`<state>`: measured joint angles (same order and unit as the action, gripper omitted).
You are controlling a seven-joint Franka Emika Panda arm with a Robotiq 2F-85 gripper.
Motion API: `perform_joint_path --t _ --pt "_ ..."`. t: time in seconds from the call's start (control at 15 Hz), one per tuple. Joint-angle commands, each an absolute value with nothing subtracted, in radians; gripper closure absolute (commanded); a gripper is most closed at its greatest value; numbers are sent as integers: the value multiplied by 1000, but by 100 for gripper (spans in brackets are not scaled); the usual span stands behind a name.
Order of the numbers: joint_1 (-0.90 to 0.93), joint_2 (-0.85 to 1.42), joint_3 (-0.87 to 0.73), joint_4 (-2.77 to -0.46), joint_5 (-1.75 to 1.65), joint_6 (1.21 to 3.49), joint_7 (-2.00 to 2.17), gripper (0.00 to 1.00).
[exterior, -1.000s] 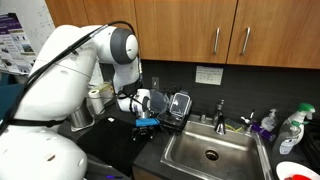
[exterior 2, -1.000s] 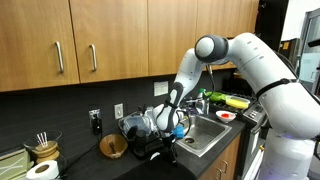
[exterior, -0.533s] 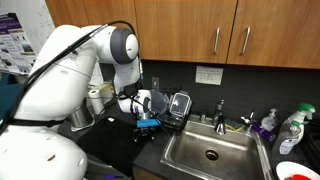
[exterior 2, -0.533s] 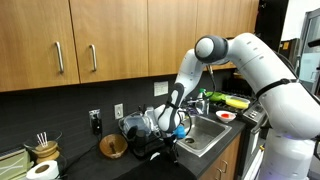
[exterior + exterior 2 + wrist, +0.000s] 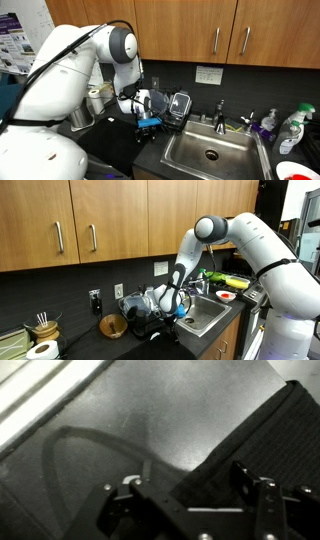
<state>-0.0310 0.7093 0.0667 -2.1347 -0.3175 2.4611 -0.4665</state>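
Observation:
The robot should next keep its gripper low in place and close the fingers onto the dark textured cloth's edge (image 5: 202,476), since that edge already reaches in between the open fingers.
My gripper (image 5: 148,108) hangs low over the dark counter just beside the sink (image 5: 210,152), and it also shows in the other exterior view (image 5: 170,302). A small blue thing (image 5: 147,122) sits on it. Next to it, towards the sink, stands a black glossy object (image 5: 180,104). In the wrist view the gripper (image 5: 185,500) has its jaws wide apart, and the corner of a dark textured cloth (image 5: 260,440) reaches in between the two fingers (image 5: 250,485). I cannot tell whether the pads touch it. A cable's shadow (image 5: 70,445) curves over the grey surface.
A faucet (image 5: 220,112) and bottles (image 5: 268,124) stand behind the sink, with a spray bottle (image 5: 292,128) further along. A metal cup (image 5: 82,117) stands beside the arm. A wooden bowl (image 5: 113,327), a paper roll (image 5: 40,350) and a white plate with something red on it are on the counter. Wooden cabinets hang overhead.

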Motion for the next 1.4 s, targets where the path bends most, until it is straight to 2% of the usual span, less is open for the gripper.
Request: perform_joint_path --t 0.0,1.13,1.2,1.27,1.33 --pt "-3 705 49 -2149 -355 2474 -445 0" --pt "63 704 45 -2147 -387 2465 -386 0" --pt "61 705 46 -2148 -386 2471 -387 8" --pt "57 708 46 -2147 -384 2475 -392 26" --pt "52 709 48 -2148 -382 2481 -395 32"
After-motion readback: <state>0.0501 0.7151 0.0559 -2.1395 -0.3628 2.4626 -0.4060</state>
